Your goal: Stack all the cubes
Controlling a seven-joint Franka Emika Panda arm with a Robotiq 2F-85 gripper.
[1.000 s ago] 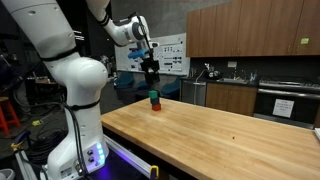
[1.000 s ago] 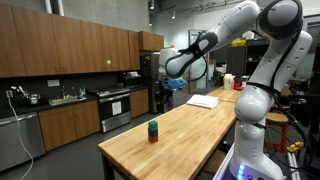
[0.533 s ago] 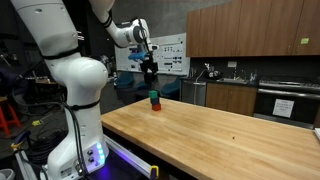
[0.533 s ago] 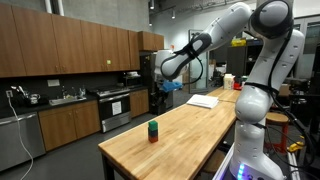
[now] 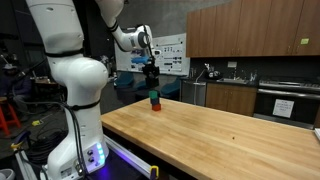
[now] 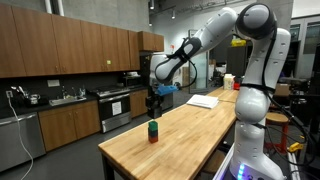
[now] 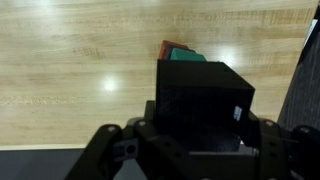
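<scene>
The black cube [image 7: 205,95] moves down next onto the green cube's top [image 7: 202,57] and my gripper releases it there, as a gap still shows above the stack.
In the wrist view my gripper [image 7: 200,135] is shut on the black cube [image 7: 205,95], which fills the middle of the picture. Behind it against the wooden table show the green cube [image 7: 187,56] and an edge of the red cube [image 7: 166,47]. In both exterior views the green cube [image 5: 154,97] [image 6: 153,126] sits on a blue cube on the red cube [image 5: 154,104] [image 6: 153,136] as a small stack near the table's end. My gripper [image 5: 152,86] [image 6: 152,108] hangs just above that stack, apart from it.
The long wooden table [image 5: 220,140] [image 6: 195,125] carries a white sheet [image 6: 203,100] further along. Kitchen cabinets and a counter [image 6: 60,105] stand beyond the table's end. The robot base [image 5: 75,130] stands beside the table.
My gripper, with the black cube, has moved sideways over the green-topped stack and come a little lower. The stack has not moved.
</scene>
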